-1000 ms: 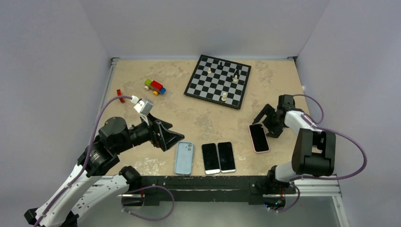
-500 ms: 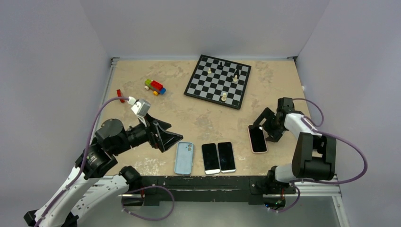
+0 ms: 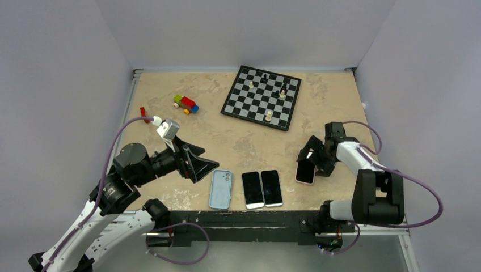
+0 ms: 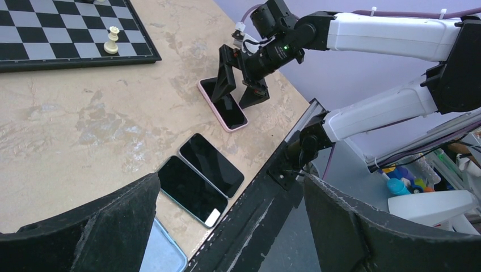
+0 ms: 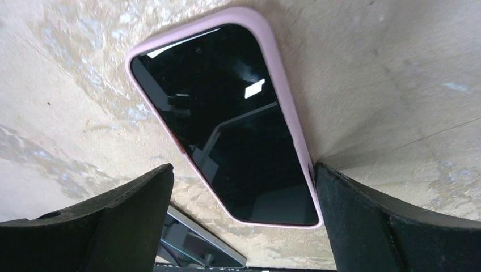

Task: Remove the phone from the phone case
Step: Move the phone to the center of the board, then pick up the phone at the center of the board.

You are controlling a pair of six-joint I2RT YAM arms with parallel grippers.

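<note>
My left gripper moves outward toward the pink phone case's long edge (image 3: 296, 172) (image 4: 212, 107) next and closes there, since the phone case lies to its right in the top view.
The phone (image 3: 305, 171), dark screen up, sits in a pink phone case (image 5: 286, 107) and lies on the table at the right. In the right wrist view the phone (image 5: 227, 130) fills the gap between the fingers. My right gripper (image 3: 313, 160) (image 5: 241, 175) is open and straddles its near end, and the right finger (image 5: 363, 215) touches the case's edge. The left wrist view shows the same phone (image 4: 226, 107) under the right arm. My left gripper (image 3: 207, 161) (image 4: 231, 187) hangs open and empty above the table's front edge.
A light blue case (image 3: 221, 189) and two bare phones (image 3: 252, 189) (image 3: 271, 187) lie side by side at the front edge. A chessboard (image 3: 261, 96) with several pieces is at the back. A toy car (image 3: 186, 103) and a red piece (image 3: 143, 111) lie back left.
My right gripper has moved left and toward the front, closing in over the cased phone, which has shifted a little left with it. The left arm has barely moved.
</note>
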